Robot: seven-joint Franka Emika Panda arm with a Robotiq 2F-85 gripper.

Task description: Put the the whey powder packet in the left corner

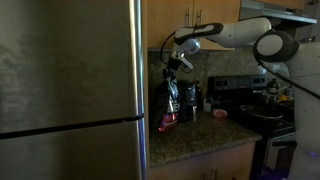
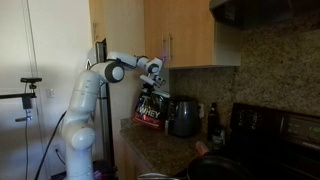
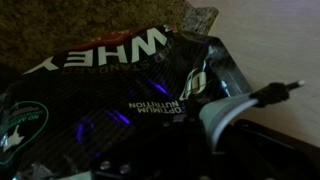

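The granite nook (image 1: 153, 131) lies outward of the robot's gripper by the fridge, so the gripper will carry the packet (image 1: 168, 106) outward and toward the fridge's side, then release the packet's top edge.
The whey powder packet (image 1: 168, 106) is a tall dark glossy pouch with a red-orange lower part. It stands upright, at or just above the granite counter, close to the fridge's side and in front of the tiled backsplash. It also shows in an exterior view (image 2: 150, 108). My gripper (image 1: 177, 63) (image 2: 153, 79) is at the packet's top edge and looks shut on it. In the wrist view the packet (image 3: 120, 90) fills the frame, with "WHEY" lettering. My jaws (image 3: 190, 150) are dark against it. The left corner (image 1: 158, 136) is the granite nook by the fridge.
The grey steel fridge (image 1: 70, 90) fills the left side. A black appliance (image 1: 188, 100) (image 2: 183, 116) stands right beside the packet. A stove with pans (image 1: 255, 105) lies further along the counter. Wooden cabinets (image 2: 190, 35) hang overhead. A white cable (image 3: 235, 108) crosses the wrist view.
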